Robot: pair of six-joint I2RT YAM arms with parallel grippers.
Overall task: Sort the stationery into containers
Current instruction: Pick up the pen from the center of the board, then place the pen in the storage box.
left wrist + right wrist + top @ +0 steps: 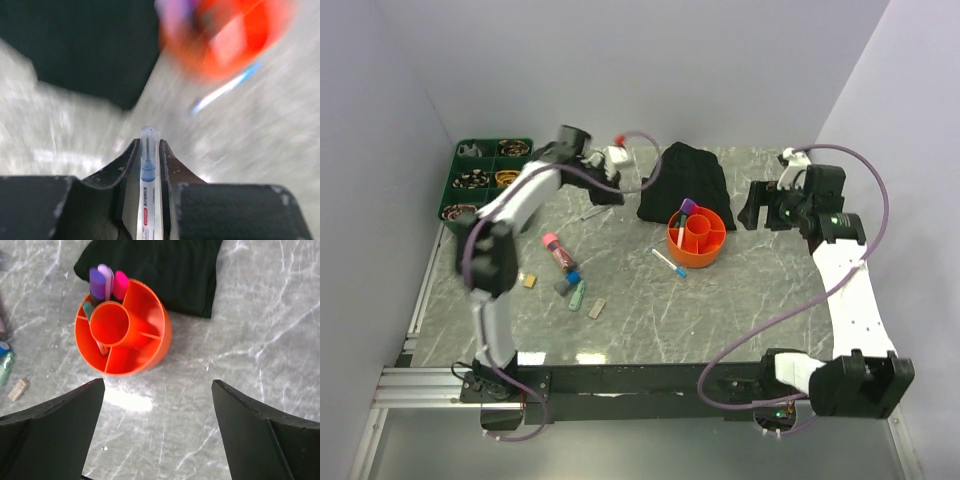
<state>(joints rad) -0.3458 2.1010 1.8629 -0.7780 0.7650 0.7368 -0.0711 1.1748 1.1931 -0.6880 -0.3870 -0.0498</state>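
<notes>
I will move my left gripper to the right in the top view and tilt it over the nearer section of the tub to let go of the pen, because the orange tub [697,238] has markers in it.
My left gripper [609,194] [149,145] is shut on a thin white pen with a blue band [148,167], held lengthwise between the fingers, above the table left of the black fabric. The left wrist view is blurred. The round orange tub [697,238] [150,347] stands mid-table with purple [97,281] and pink [120,285] markers in one compartment. My right gripper [761,212] [157,395] is open and empty, right of the tub. A blue-capped pen [669,263] lies beside the tub. Small thick bottles and tan erasers [597,308] lie centre-left. The green tray [488,165] is at the back left.
The black fabric heap [685,185] [165,270] lies just behind the tub. Walls close in on both sides.
</notes>
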